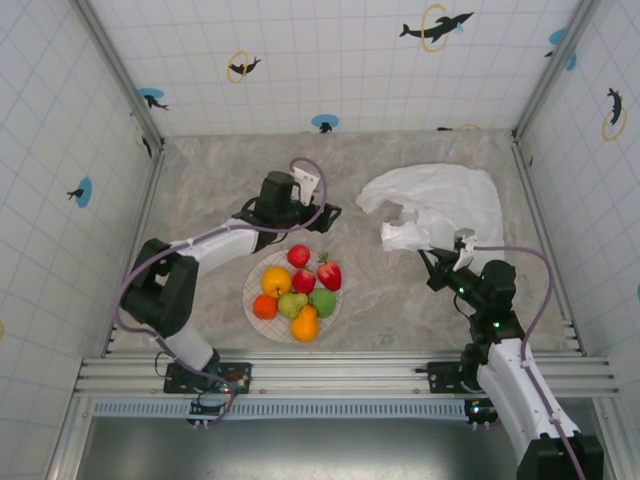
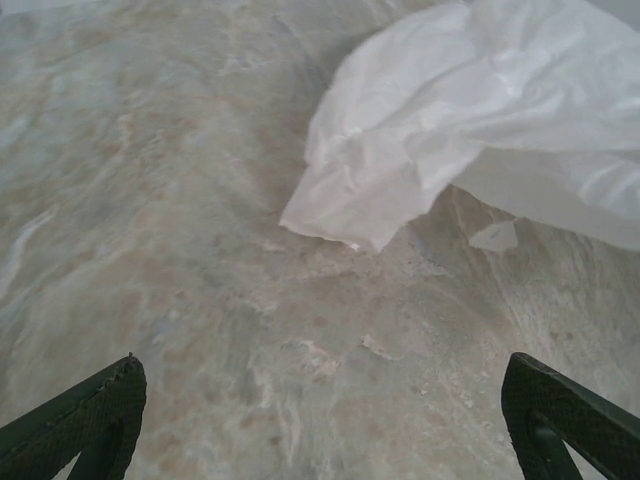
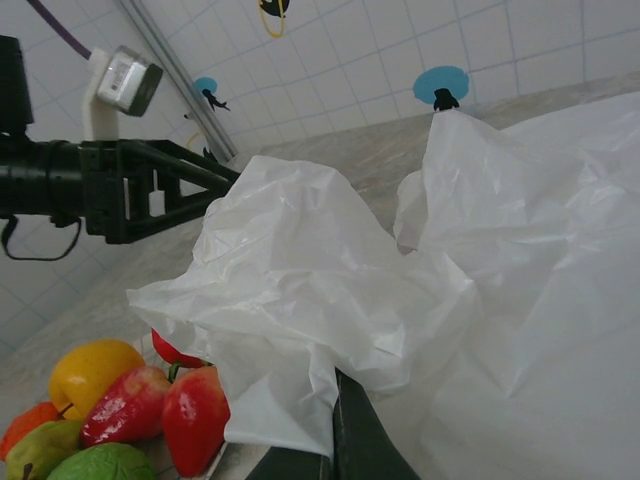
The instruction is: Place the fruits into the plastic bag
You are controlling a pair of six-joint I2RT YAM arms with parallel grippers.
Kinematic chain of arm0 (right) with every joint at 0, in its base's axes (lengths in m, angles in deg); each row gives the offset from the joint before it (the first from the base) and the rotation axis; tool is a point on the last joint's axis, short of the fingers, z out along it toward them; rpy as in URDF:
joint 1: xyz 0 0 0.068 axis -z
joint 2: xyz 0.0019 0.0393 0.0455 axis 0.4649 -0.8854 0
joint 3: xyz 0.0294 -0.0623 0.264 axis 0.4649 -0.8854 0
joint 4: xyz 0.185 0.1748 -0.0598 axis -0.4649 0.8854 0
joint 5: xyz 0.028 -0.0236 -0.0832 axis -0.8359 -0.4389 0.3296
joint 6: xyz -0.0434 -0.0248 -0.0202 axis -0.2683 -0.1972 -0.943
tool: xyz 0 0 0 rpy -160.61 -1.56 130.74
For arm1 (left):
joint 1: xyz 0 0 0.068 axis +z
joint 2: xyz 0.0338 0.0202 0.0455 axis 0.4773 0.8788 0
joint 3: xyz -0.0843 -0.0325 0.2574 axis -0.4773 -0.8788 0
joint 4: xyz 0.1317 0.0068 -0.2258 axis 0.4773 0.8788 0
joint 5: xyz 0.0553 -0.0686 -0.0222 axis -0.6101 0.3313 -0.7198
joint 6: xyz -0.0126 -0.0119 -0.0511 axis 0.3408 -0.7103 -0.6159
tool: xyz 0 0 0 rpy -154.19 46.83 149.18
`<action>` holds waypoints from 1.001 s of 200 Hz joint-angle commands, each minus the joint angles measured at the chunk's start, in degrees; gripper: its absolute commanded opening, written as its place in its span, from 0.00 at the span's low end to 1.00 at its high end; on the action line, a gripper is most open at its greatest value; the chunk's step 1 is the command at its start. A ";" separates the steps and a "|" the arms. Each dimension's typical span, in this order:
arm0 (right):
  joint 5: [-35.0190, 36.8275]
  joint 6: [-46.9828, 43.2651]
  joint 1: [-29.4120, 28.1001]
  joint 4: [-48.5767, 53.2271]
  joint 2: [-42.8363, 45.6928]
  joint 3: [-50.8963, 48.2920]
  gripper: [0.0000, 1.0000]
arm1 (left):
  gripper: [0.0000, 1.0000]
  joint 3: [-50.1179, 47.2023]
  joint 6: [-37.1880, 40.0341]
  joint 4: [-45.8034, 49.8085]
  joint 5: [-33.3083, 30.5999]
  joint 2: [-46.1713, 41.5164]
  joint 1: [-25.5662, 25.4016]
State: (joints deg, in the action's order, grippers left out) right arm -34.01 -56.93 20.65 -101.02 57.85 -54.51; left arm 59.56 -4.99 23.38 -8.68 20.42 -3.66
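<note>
The bag's near edge is between my right gripper's fingers as a raised fold. I should next keep this gripper nearly in place and open its fingers to release the edge.
Several fruits lie heaped on a round cream plate: a red apple, a strawberry, oranges and a green pear. My left gripper hovers open just beyond the plate, holding nothing; its fingertips frame bare table short of the plastic bag. The white wrinkled plastic bag lies at the right. My right gripper is shut on the bag's near left edge, lifting a fold beside the strawberry and a red apple.
The marble tabletop is enclosed by tiled walls with dolphin stickers on three sides. A metal rail runs along the near edge. The left arm's black link and white camera reach across above the plate.
</note>
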 commanded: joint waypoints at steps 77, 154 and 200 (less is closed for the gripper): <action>-0.62 1.37 -0.16 2.90 -0.60 4.18 0.00 | 0.98 16.73 14.36 -5.10 6.73 20.25 -2.61; -0.66 -0.58 0.02 4.35 -2.11 6.66 0.00 | 0.84 31.10 13.73 -4.69 6.08 34.56 -2.75; 3.13 -4.28 0.08 4.73 -2.44 5.53 0.00 | 0.13 34.78 11.69 -2.20 4.12 35.02 -2.74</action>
State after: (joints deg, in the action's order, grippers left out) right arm -33.62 -58.18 20.63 -96.87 55.75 -50.49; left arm 92.32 6.95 19.58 -3.48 56.38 -6.28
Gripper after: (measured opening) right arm 0.041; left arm 0.285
